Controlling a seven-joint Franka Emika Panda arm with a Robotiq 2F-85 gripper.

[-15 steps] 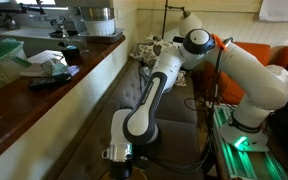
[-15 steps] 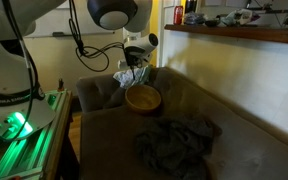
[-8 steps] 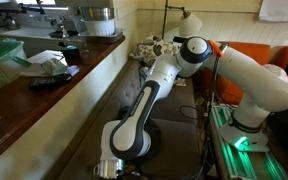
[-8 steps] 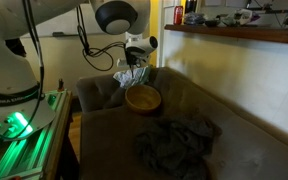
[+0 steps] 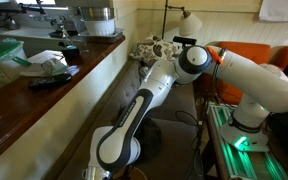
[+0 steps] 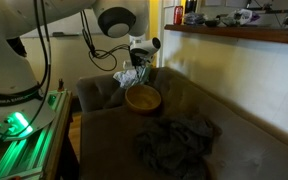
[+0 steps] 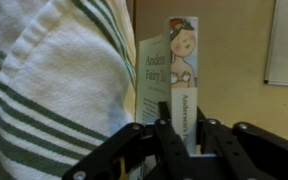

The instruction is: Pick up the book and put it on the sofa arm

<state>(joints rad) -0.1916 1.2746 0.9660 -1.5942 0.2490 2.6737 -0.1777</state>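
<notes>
Next, my gripper moves toward the white striped cloth (image 6: 132, 76) (image 7: 69, 85) and down over the sofa arm to release the book, as the book hangs just beside that cloth.
In the wrist view my gripper (image 7: 181, 132) is shut on a thin book (image 7: 181, 60) with an illustrated cover, held upright by its spine between the fingers. In an exterior view the gripper (image 6: 135, 68) hangs over the far end of the brown sofa, with the book (image 6: 127, 78) just above the sofa arm (image 6: 96, 90). In an exterior view only the arm (image 5: 149, 95) shows; the gripper drops below the bottom edge.
A white cloth with green stripes (image 7: 54, 80) fills the left of the wrist view, close to the book. A wooden bowl (image 6: 142, 98) and a dark crumpled cloth (image 6: 174, 140) lie on the sofa seat. A cluttered counter (image 5: 54, 65) runs beside the sofa.
The arm has stretched further toward the sofa's end, and the gripper has slid out of the bottom of one exterior view. The book stays in the gripper.
</notes>
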